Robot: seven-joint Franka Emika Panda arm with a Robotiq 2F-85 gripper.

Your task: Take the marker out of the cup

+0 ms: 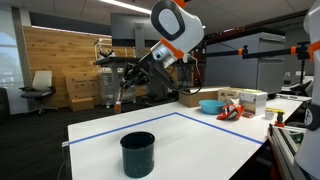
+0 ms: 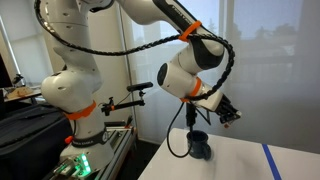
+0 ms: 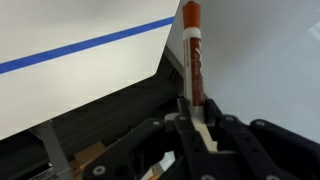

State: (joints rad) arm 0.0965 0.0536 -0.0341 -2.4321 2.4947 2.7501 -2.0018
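Observation:
The marker (image 3: 191,50) is already out of the cup (image 1: 138,153), so my gripper will next bring it down toward the open white table beside the blue tape.
The dark teal cup (image 1: 138,153) stands upright near the front of the white table (image 1: 190,140); it also shows in an exterior view (image 2: 199,145). My gripper (image 1: 126,78) is raised well above and behind the cup, over the table, and it shows in an exterior view (image 2: 229,111) too. In the wrist view the gripper (image 3: 190,112) is shut on the marker (image 3: 191,50), a reddish-brown stick that points away from the fingers. The marker is clear of the cup. The cup is out of the wrist view.
A light-blue bowl (image 1: 211,105), a red item (image 1: 230,112) and boxes (image 1: 251,99) sit at the table's far right. Blue tape (image 3: 90,48) marks lines on the table. The table edge and dark floor lie below the gripper in the wrist view.

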